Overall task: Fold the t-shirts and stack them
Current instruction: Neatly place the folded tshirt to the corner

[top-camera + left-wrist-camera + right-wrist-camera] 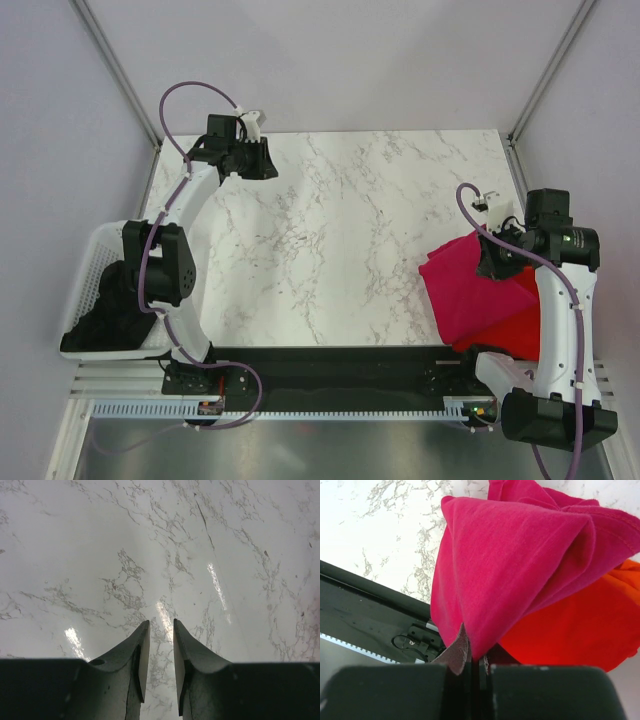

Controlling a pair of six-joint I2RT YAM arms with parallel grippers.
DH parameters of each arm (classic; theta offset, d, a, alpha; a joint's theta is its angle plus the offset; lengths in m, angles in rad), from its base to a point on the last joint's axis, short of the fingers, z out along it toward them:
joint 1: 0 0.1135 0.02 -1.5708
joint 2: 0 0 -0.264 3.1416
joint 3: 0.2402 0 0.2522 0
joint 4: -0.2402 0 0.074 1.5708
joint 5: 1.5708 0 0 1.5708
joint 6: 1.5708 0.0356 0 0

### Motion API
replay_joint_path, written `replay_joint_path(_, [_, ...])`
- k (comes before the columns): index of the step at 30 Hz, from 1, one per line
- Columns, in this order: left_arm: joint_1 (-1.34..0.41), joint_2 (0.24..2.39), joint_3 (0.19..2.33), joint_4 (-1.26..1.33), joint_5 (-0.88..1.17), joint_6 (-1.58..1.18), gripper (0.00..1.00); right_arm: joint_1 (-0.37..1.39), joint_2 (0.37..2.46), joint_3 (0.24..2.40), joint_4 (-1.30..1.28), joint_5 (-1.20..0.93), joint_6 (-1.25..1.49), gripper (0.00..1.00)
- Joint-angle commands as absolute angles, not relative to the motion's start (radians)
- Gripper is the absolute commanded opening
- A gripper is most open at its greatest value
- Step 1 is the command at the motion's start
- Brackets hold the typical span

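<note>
My right gripper should next move down to the right in the top view, over the far end of the bright red shirt, and release, because that shirt is still partly uncovered.
A crimson-pink t-shirt [465, 290] hangs bunched from my right gripper [497, 262] at the table's right edge; in the right wrist view the pink cloth [520, 555] is pinched between the shut fingers [461, 650]. Under it lies a bright red t-shirt [505, 330], which also shows in the right wrist view [575, 630]. My left gripper [262, 165] hovers over bare marble at the far left; its fingers [143, 650] stand slightly apart and hold nothing.
A white basket [95, 265] holding dark cloth [110, 320] sits off the table's left edge. The black base rail [320, 362] runs along the near edge. Grey walls enclose the marble tabletop [340, 240].
</note>
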State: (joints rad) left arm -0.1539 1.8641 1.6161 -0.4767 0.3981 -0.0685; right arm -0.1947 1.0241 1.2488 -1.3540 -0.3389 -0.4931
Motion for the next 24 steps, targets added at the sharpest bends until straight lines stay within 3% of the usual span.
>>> replay_joint_path(1, [-0.169,1.833,1.649,-0.443,0.423,-0.100,0.32,-0.210,0.994,1.236,-1.454,-0.290,-0.471,0.00])
replay_joint_path(9, [-0.187,1.838,1.647,-0.443,0.426,-0.101,0.33,-0.314,1.028,1.261,-1.433,-0.241,-0.520,0.00])
replay_joint_path(24, [-0.189,1.851,1.660,-0.437,0.448,-0.118,0.33,-0.716,1.196,1.198,-1.361,-0.235,-0.747,0.00])
